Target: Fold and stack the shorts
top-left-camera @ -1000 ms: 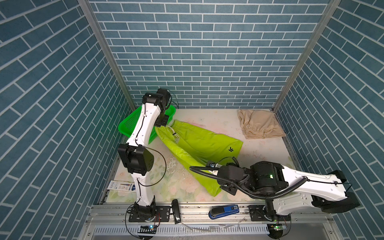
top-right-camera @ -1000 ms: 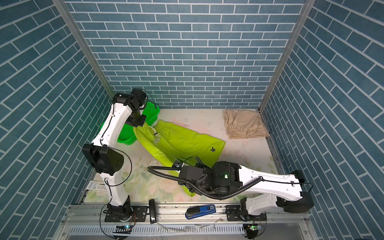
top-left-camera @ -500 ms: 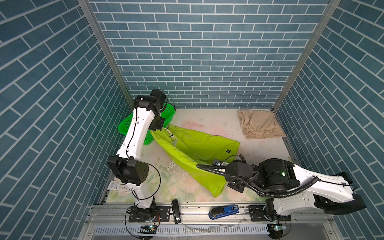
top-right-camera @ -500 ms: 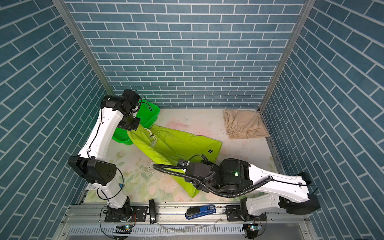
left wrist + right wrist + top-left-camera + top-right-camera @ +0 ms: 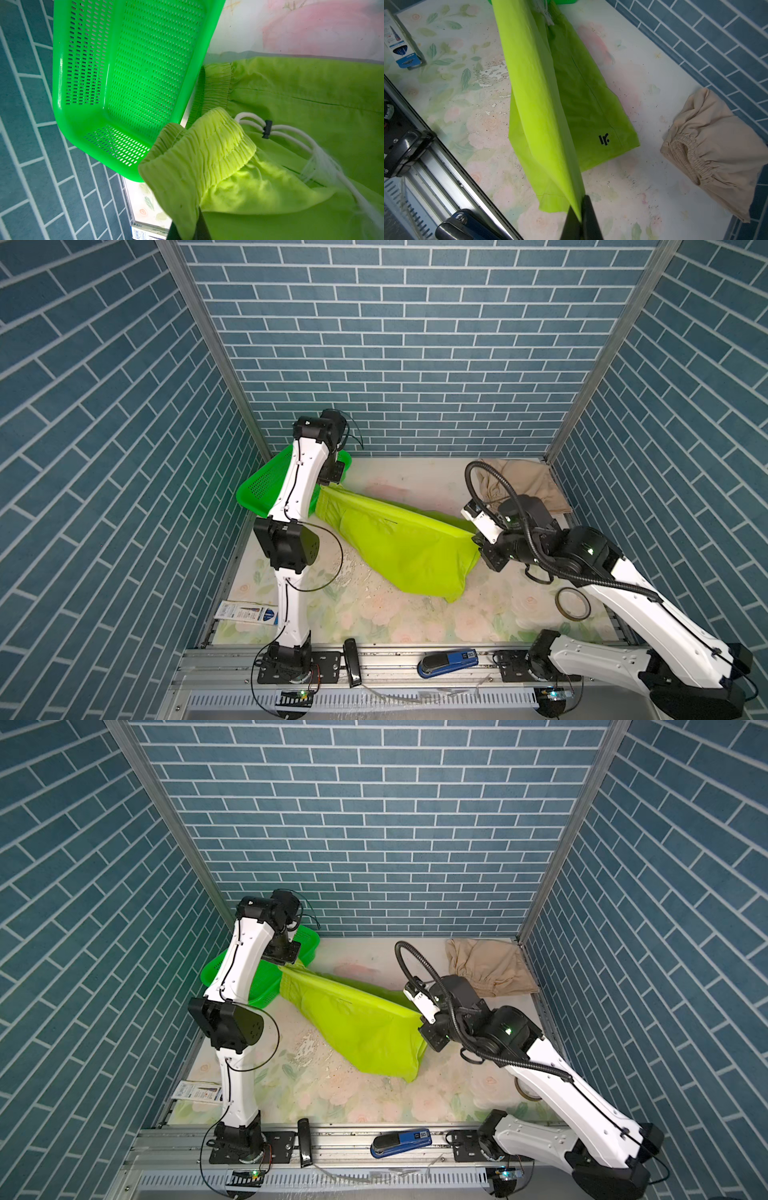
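My left gripper should release the waistband outward and down, at the lower layer's far waistband corner (image 5: pixel 217 74), which lies flat there.
The lime green shorts (image 5: pixel 407 547) hang stretched between my two grippers above the floral table. My left gripper (image 5: pixel 326 485) is shut on their elastic waistband (image 5: pixel 207 145) beside the basket; a white drawstring (image 5: pixel 291 133) dangles from it. My right gripper (image 5: pixel 477 536) is shut on a leg hem, its black fingers (image 5: pixel 589 216) pinching the cloth edge. Under the raised cloth, the other leg with a small black label (image 5: pixel 604 139) lies on the table. The beige shorts (image 5: pixel 519 485) lie bunched at the back right corner, waistband (image 5: pixel 691 158) showing.
A bright green perforated basket (image 5: pixel 259 485) leans at the back left, by the wall. On the front rail lie a blue stapler (image 5: pixel 449 662) and a black bar (image 5: pixel 352 662). A tape ring (image 5: pixel 573 603) lies front right, a small printed box (image 5: pixel 245 611) front left.
My right gripper has swung right and back, lifting the green leg hem from the table's front middle. The cloth now hangs taut. The left gripper has stayed by the basket.
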{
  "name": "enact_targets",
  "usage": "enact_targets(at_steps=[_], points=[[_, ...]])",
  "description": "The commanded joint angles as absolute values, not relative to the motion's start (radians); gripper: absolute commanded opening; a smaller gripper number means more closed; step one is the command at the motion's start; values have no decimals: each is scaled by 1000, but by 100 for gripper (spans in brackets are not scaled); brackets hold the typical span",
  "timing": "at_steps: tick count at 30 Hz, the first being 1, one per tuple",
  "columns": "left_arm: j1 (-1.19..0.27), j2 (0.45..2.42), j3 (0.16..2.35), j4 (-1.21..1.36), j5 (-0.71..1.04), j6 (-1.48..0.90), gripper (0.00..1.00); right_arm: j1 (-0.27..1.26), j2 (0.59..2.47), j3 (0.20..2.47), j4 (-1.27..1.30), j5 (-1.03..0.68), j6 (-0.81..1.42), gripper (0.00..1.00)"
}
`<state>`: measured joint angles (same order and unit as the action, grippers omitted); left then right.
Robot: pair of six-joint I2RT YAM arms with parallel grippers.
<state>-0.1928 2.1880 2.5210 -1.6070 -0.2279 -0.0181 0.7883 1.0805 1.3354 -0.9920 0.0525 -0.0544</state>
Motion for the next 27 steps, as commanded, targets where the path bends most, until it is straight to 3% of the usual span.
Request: enact_targets(at_steps=[1,11,21,25,27], points=[[-179,2238,2577,-1666,-268,-32,0,684,1117,1318,-980,-143,-111,0],[-179,2276,2577,-1377,-117,-17,0,483,1127,1198,-882,-258,-77,0],[-181,2397,2632,-1266,-45,-3,0,266,1244,1092,-692,-447,-78,0],[-186,2439,2632,-1203,-21,4,8,213,1347,1082,-624,-488,-77,0],[-191,2462,2640,-1175,-3,8,23,193,1394,1071,-574,-507,-67,0]])
